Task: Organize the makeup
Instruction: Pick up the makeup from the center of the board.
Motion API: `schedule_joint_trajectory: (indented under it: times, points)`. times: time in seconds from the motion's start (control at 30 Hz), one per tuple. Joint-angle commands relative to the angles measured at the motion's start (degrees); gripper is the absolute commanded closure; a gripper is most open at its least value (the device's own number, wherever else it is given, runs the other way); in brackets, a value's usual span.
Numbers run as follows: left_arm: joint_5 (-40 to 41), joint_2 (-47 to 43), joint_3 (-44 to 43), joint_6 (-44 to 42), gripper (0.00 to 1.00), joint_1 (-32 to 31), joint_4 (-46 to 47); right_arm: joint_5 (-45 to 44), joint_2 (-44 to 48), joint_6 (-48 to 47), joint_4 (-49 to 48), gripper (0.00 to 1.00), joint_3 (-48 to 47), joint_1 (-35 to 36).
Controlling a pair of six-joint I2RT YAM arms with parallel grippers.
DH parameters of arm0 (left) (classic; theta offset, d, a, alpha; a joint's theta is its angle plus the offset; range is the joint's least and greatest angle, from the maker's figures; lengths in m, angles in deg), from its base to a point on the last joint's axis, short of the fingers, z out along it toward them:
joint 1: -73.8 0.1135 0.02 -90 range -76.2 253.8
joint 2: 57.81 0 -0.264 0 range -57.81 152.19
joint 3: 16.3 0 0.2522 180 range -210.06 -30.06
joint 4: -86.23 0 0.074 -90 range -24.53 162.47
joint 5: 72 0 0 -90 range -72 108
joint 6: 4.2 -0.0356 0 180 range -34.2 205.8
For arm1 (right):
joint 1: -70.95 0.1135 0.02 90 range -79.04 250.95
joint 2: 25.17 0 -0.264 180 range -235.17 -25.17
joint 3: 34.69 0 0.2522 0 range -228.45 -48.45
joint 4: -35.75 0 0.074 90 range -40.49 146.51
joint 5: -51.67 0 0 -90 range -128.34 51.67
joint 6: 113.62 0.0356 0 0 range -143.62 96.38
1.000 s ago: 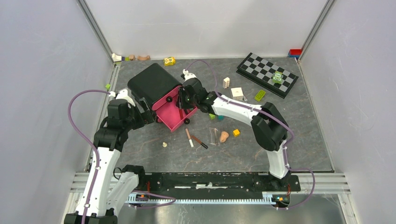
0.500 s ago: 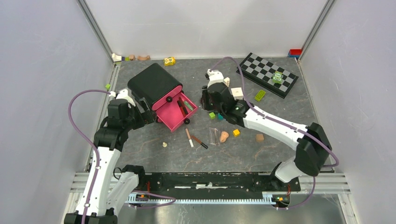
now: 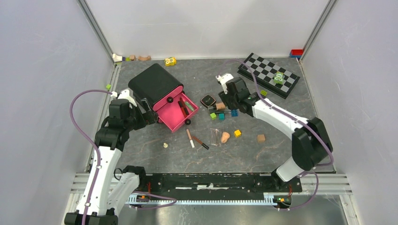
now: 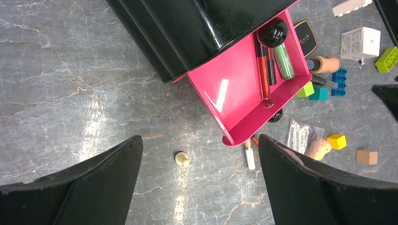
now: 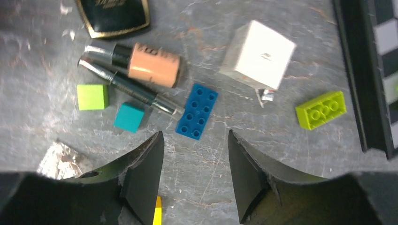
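Note:
My right gripper descends onto the dark pencil's clear end (image 3: pixel 228 112) (image 5: pixel 169 107) next, turning to straddle it. It lies at an angle below and to the gripper's left in the wrist view.
A black organizer (image 3: pixel 154 82) stands with its pink drawer (image 4: pixel 230 96) pulled out; a red tube (image 4: pixel 263 70) and a green tube (image 4: pixel 283 61) lie inside. On the table to its right are a black compact (image 5: pixel 115 14), a peach tube (image 5: pixel 152 63) and a dark pencil (image 5: pixel 126 86). Near the front lie a white-tipped pencil (image 3: pixel 190 138), a brown pencil (image 3: pixel 201 143) and a peach sponge (image 3: pixel 225 137). My right gripper (image 5: pixel 195 140) hovers open over bare table just below a blue brick (image 5: pixel 197 111), holding nothing. My left gripper (image 4: pixel 199 140) stays wide open beside the organizer.
A white cube (image 5: pixel 258 54), a lime brick (image 5: pixel 321 109), green (image 5: pixel 92 96) and teal (image 5: pixel 129 117) cubes and a foil wrapper (image 5: pixel 58 161) crowd the right gripper. A chessboard (image 3: pixel 268 75) sits at the back right. A small cream piece (image 4: pixel 181 158) lies under the left gripper.
My right arm has left the pink drawer and swung right to the clutter by the compact, its jaws spreading wider. The left arm has not moved.

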Motion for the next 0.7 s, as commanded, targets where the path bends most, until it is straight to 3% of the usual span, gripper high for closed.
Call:
schedule_joint_trajectory:
  times: [0.0,0.3,0.67]
  points:
    - [-0.55,-0.12,0.06,-1.68,0.01,-0.21,2.16,6.32,-5.22,-14.59,4.01,0.41,-2.95,0.33]
    - [-0.90,0.49,0.06,-1.77,0.01,-0.17,2.15,7.83,-10.90,-21.91,1.98,0.43,-2.73,-1.40]
    - [-0.82,0.75,0.05,-1.77,0.01,-0.28,2.15,16.76,-16.39,-25.19,1.92,0.46,-6.81,-3.12]
